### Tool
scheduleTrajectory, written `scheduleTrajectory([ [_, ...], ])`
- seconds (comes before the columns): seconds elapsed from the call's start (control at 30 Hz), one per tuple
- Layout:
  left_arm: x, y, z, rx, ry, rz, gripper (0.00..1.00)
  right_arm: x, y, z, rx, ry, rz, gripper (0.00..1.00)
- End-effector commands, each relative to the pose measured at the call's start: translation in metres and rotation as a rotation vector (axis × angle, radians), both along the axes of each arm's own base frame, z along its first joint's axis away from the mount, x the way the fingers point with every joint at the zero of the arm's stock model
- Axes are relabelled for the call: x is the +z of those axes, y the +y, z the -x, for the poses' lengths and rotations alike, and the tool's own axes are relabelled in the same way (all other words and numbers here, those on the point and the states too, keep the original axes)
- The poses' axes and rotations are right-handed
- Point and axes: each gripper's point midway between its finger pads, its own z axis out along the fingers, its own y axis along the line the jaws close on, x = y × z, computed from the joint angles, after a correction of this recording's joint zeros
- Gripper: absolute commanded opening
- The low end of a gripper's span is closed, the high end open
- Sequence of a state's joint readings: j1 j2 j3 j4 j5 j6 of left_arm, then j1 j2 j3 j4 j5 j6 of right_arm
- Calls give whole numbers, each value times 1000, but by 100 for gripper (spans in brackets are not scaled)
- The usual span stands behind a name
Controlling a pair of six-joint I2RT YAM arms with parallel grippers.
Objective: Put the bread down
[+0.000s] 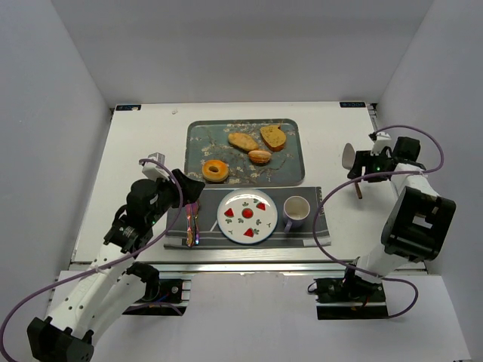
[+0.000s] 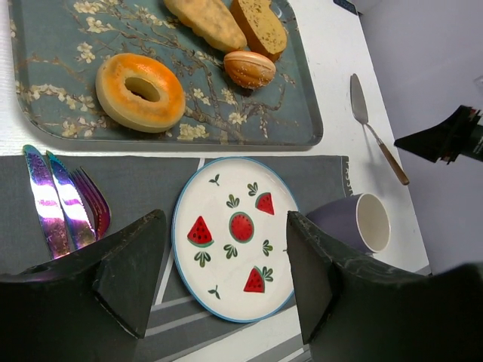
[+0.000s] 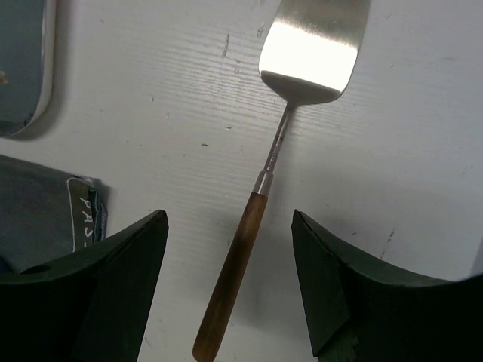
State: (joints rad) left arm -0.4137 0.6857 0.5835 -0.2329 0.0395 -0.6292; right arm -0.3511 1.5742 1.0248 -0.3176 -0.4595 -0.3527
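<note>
The spatula is below my right gripper's open fingers, which should next go down onto the upper part of the spatula's wooden handle (image 3: 247, 223) beside its metal neck.
Several breads lie on the floral tray (image 1: 198, 143): a ring-shaped bagel (image 1: 215, 170), a long roll (image 1: 243, 141), a brown slice (image 1: 273, 136) and a small bun (image 1: 259, 156). The bagel (image 2: 139, 90) and bun (image 2: 249, 68) also show in the left wrist view. The watermelon plate (image 1: 247, 216) is bare. My left gripper (image 1: 192, 188) is open and empty above the plate's left side (image 2: 225, 226). My right gripper (image 1: 361, 172) is open, its fingers either side of the wooden handle of a spatula (image 3: 238, 256) lying on the table, apart from it.
The plate, a purple cup (image 1: 296, 212) and iridescent cutlery (image 1: 191, 226) rest on a grey placemat (image 1: 321, 219) near the front edge. The tray sits just behind the mat. The spatula (image 1: 352, 162) lies right of the tray. White walls enclose the table.
</note>
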Motion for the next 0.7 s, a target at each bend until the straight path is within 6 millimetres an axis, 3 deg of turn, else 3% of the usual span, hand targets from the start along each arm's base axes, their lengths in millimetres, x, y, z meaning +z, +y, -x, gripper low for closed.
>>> scheduleTrajectory([
  [0.0, 5, 4, -1, 25, -4, 10, 74, -19, -3, -11, 3, -4, 0, 72],
  [0.1, 3, 2, -3, 18, 8, 7, 74, -39, -10, -17, -42, 44, -6, 70],
  [0.27, 4, 3, -2, 22, 10, 4, 74, -44, -17, -29, -71, 46, -4, 67],
  [0.67, 1, 4, 0, 26, 19, 9, 74, -74, -3, 12, -96, 163, -41, 58],
])
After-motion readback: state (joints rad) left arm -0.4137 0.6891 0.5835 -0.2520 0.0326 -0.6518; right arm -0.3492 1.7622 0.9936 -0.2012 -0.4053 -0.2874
